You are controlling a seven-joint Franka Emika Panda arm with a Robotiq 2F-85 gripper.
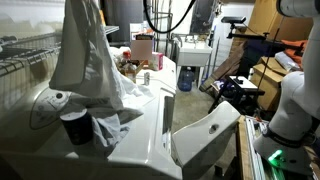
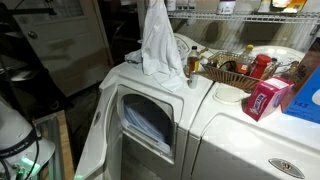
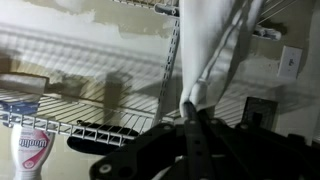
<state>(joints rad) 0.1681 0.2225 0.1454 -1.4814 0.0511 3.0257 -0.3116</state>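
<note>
The cloth comes free next as my gripper stays high over the white washer's top, which lies below it, and opens, since the cloth's lower end already rests there.
A white cloth (image 1: 85,55) hangs from above over the top of a white washer (image 1: 140,125); it also shows in an exterior view (image 2: 158,45). In the wrist view my gripper (image 3: 190,108) is shut on the top of this cloth (image 3: 205,50), which stretches away from the fingertips. The cloth's lower end rests on the machine's top. The gripper itself is above the edge of both exterior views. A front door (image 1: 205,135) of the machine stands open, with the opening (image 2: 148,122) showing the drum inside.
A black cup (image 1: 76,127) stands on the machine beside the cloth. A pink box (image 2: 266,98) and a basket of bottles (image 2: 235,68) sit further along. A wire shelf (image 3: 60,110) and a bottle (image 3: 30,155) are behind. The robot base (image 1: 295,100) stands alongside.
</note>
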